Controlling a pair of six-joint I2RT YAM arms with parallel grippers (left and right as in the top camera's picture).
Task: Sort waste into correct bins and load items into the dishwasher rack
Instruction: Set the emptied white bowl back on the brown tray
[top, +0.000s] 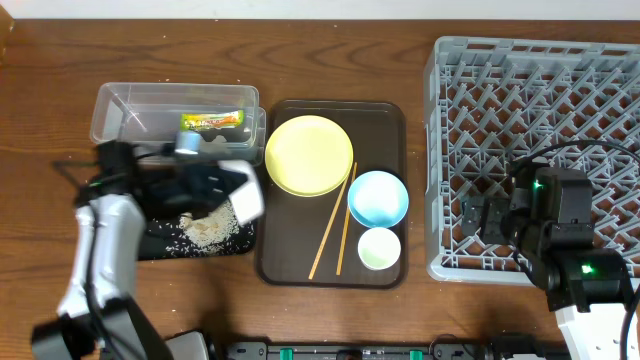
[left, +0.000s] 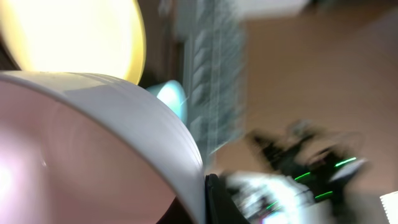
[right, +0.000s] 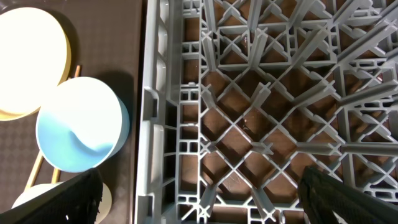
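Observation:
The rice is in the black tray (top: 160, 243), so I should level the bowl, lower my left gripper over the serving tray's bare corner by the chopsticks and release.
My left gripper (top: 230, 188) is shut on the rim of a white bowl (top: 246, 197), holding it tipped on its side over the shallow black tray (top: 160, 243), where loose rice grains (top: 207, 229) lie in a pile. In the left wrist view the white bowl (left: 93, 137) fills the left side, with one dark finger (left: 219, 200) pressed against its wall. A green-and-yellow wrapper (top: 212, 122) lies in the clear tub (top: 120, 105). My right gripper (right: 205, 208) hangs open over the near-left corner of the grey dishwasher rack (top: 540, 100), nothing between its fingers (right: 74, 198).
A dark brown serving tray (top: 385, 112) between the bins and the rack carries a yellow plate (top: 309, 155), a light blue bowl (top: 378, 198), a small pale cup (top: 379, 248) and wooden chopsticks (top: 333, 222). The blue bowl (right: 81, 134) sits close to the rack wall (right: 152, 124).

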